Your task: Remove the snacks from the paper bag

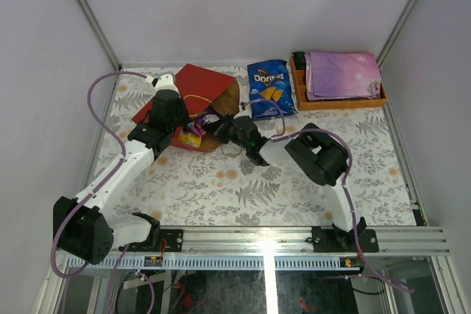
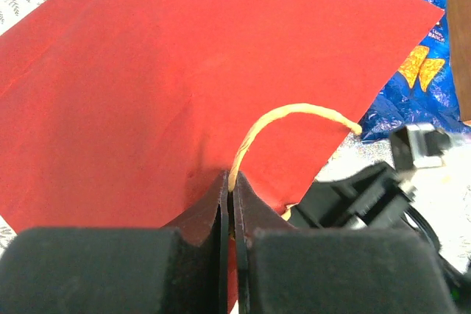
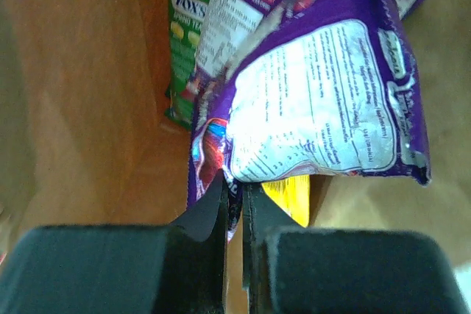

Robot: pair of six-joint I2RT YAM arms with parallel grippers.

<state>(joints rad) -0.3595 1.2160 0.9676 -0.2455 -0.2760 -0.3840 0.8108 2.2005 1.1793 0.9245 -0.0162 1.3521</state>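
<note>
My right gripper will go across and down from the bag and release the packet, as clear tabletop before the tray is to its right in the top view.
The red paper bag (image 1: 197, 87) lies on its side at the back left, its mouth toward the right; it fills the left wrist view (image 2: 184, 71). My left gripper (image 1: 175, 124) is shut on its tan loop handle (image 2: 287, 117). My right gripper (image 1: 218, 127) is inside the bag's mouth, shut on the edge of a purple packet (image 3: 316, 101). A green Fox's pack (image 3: 184, 42) and a yellow pack (image 3: 288, 198) lie behind it on the brown inside. The blue Doritos bag (image 1: 269, 90) lies on the table right of the paper bag.
An orange wooden tray (image 1: 297, 84) with a folded purple star-print cloth (image 1: 342, 74) stands at the back right. The right arm's elbow (image 1: 318, 154) is raised over mid-table. Walls close the back and sides.
</note>
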